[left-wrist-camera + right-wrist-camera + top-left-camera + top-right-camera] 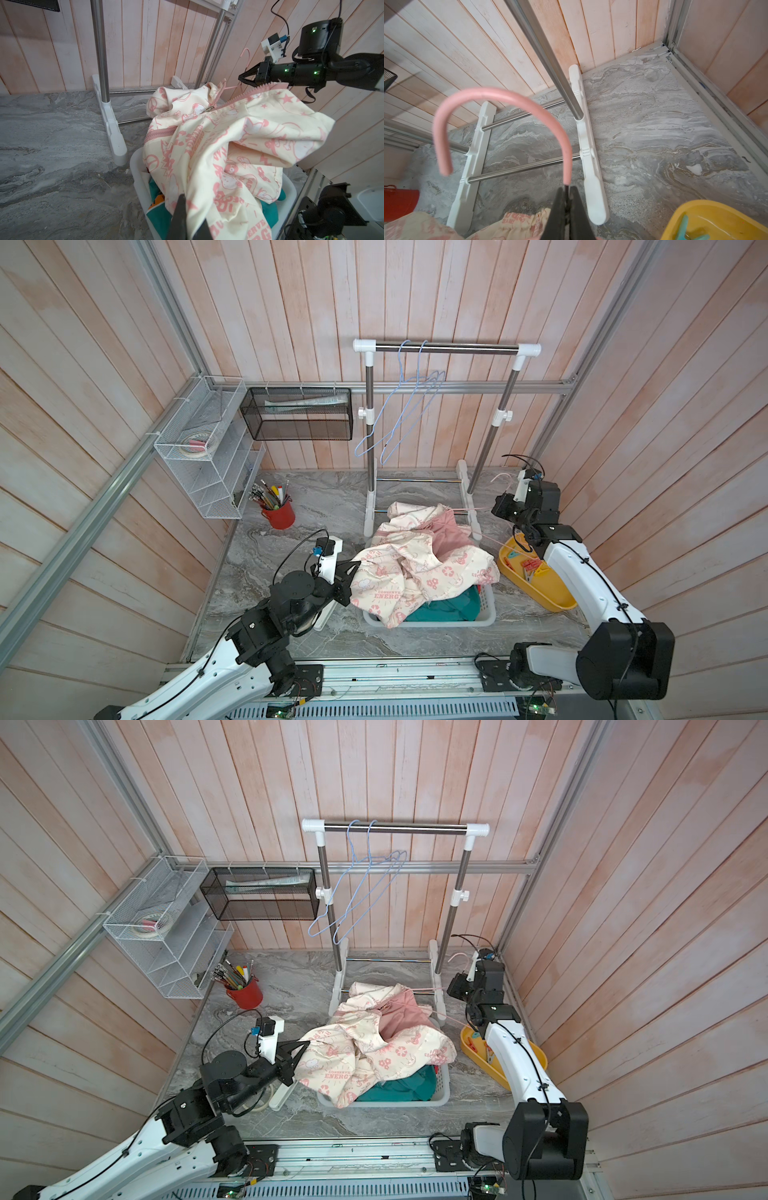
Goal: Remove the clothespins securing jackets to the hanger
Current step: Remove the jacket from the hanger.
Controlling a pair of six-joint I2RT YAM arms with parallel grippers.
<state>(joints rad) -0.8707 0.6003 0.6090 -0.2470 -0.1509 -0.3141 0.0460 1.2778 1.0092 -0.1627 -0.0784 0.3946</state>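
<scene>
The jacket's edge goes down over the basket onto the cream jacket's heap next, where my left gripper releases it, because it is stretched out past the basket's side.
A cream pink-printed jacket [415, 568] [361, 1052] lies heaped over a teal jacket [451, 608] [160, 216] in a white basket [436, 623]. My left gripper [356, 565] [192, 220] is shut on the cream jacket's [228, 145] edge at the basket's left side. A pink hanger [508, 97] [246, 56] sticks out of the jacket's collar. My right gripper [495, 510] [566, 188] is shut on the hanger's neck just below the hook, behind the basket at the right. Clothespins [530, 565] lie in a yellow tray [555, 601]; I see none on the jackets.
The garment rack [446, 348] stands at the back with two bare blue hangers [399, 414] on its rail; its white feet [591, 166] are both left of the right gripper. A red cup [279, 514] of pens stands back left. Wire baskets [203, 448] hang on the left wall.
</scene>
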